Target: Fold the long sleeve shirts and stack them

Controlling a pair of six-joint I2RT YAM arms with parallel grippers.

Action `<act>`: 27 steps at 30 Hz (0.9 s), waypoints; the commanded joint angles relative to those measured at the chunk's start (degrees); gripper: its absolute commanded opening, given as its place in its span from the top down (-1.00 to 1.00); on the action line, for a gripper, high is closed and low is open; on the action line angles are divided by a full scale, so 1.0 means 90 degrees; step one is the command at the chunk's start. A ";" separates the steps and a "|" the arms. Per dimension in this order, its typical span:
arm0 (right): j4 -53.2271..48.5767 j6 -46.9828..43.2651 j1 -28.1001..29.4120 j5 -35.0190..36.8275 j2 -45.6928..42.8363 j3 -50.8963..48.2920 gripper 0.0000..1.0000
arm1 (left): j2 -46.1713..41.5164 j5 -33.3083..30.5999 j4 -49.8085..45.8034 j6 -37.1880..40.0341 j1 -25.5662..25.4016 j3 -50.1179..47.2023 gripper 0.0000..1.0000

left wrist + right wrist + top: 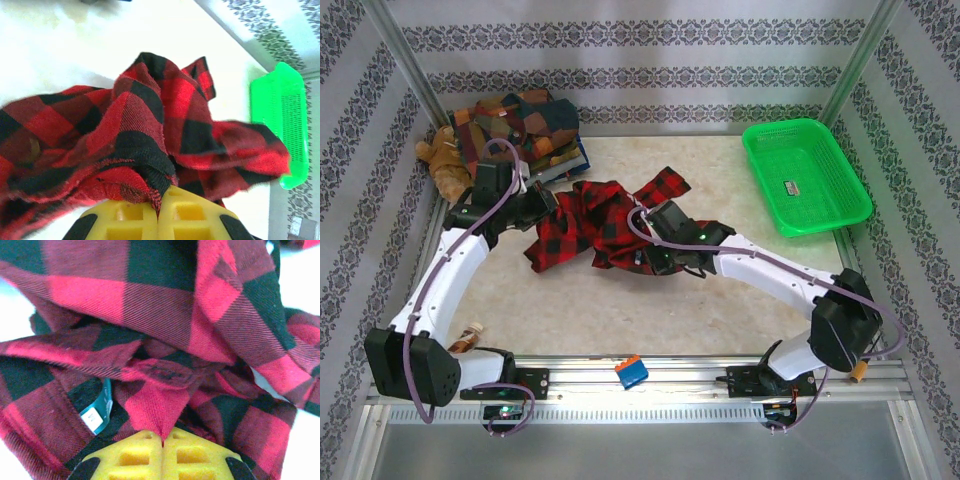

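The shirt lies crumpled, so the robot's right gripper next needs to lift, move toward the green basket and lower over the bare tabletop there to release.
A crumpled red-and-black check shirt (595, 222) lies bunched in the middle of the table. My left gripper (546, 203) pinches its left edge; in the left wrist view the yellow jaws are shut on a fold of the shirt (150, 150), gripper (160, 202). My right gripper (642, 255) is shut on the shirt's near right part; the right wrist view has red cloth (160, 340) drawn into a point between the closed jaws, gripper (163, 437). A teal size label (97, 412) lies beside it. Folded patchwork plaid shirts (520, 125) are stacked at the back left.
A brown teddy bear (445, 160) lies left of the stack, by the left wall. The green plastic basket (805, 175) stands at the back right, also the basket (282, 125) in the left wrist view. A small blue-and-orange object (631, 372) rests on the front rail.
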 commanded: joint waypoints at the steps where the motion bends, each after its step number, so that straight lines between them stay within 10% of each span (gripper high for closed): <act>1: -0.0173 -0.0006 -0.0140 -0.0403 -0.0126 0.0094 1.00 | -0.0069 0.0299 -0.0330 0.0201 0.0087 0.0326 1.00; 19: -0.0472 0.0838 -0.2574 -0.2777 -0.0810 0.4150 1.00 | 0.1549 0.0453 -0.2041 0.1252 0.1641 0.6999 1.00; 27: -0.0540 0.1699 -0.3170 -0.3587 -0.1079 0.5273 1.00 | 0.1496 0.0445 -0.2129 0.1049 0.2397 0.8103 1.00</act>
